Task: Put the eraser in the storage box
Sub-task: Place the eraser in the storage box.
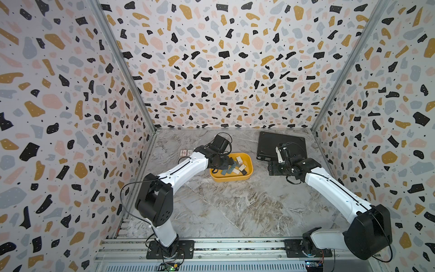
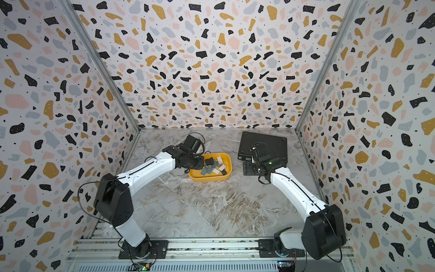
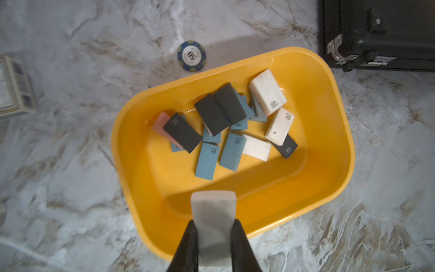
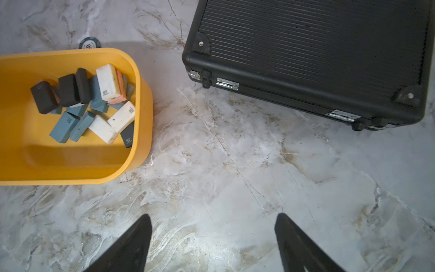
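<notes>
My left gripper is holding the pale grey-white eraser (image 3: 213, 209), and the side-by-side black erasers lie below and outward of it. I should lower my left gripper outward onto them next and let go.
In the left wrist view my left gripper (image 3: 213, 222) is shut on a pale grey-white eraser (image 3: 213, 209), whose free end hangs over the near wall of the storage box (image 3: 153, 188). That box is a shallow yellow tub, seen in both top views (image 1: 249, 175) (image 2: 211, 180). Several black, blue, white and pink erasers (image 3: 221, 110) lie heaped in it. In a top view the left gripper (image 1: 227, 162) is over the tub's left end. My right gripper (image 4: 213, 215) is open with nothing between its fingers. It hovers over bare table to the right of the tub (image 4: 146, 117).
A flat black ribbed case (image 4: 306, 58) (image 1: 280, 143) with metal latches lies behind the right gripper at the back right. A blue poker chip (image 3: 191, 56) sits just behind the tub. A small printed card pack (image 1: 185, 153) lies by the left arm's forearm.
</notes>
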Controlling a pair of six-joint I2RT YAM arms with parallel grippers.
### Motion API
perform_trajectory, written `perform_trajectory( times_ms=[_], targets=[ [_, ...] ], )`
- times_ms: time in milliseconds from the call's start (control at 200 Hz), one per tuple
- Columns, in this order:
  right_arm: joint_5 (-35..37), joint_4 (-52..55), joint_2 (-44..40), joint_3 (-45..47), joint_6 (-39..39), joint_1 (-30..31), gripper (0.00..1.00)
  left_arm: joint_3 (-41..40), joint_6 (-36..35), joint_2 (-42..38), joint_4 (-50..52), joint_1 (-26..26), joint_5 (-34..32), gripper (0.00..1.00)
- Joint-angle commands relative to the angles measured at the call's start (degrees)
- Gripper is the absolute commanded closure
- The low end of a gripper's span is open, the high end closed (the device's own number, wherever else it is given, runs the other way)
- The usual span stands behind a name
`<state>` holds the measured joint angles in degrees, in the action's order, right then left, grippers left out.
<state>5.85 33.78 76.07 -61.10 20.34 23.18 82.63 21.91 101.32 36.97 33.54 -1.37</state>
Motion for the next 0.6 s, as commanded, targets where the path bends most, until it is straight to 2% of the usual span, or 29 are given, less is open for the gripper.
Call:
perform_trajectory(
  times_ms=[0, 310, 596],
  targets=[
    [1.0, -0.5, -0.6, 0.1, 0.0, -0.9, 0.15, 5.0, -2.2, 4.7, -0.6, -0.3, 3.0, 0.87],
    [0.6, -1.2, 1.7, 0.0, 0.4, -2.3, 0.14, 15.8, -3.0, 15.3, 1.2, -1.8, 4.6, 0.87],
    [0.7, -1.6, 3.4, 0.0, 0.4, -2.6, 0.14, 21.3, -2.5, 21.4, 2.3, -2.9, 5.9, 0.87]
  ],
)
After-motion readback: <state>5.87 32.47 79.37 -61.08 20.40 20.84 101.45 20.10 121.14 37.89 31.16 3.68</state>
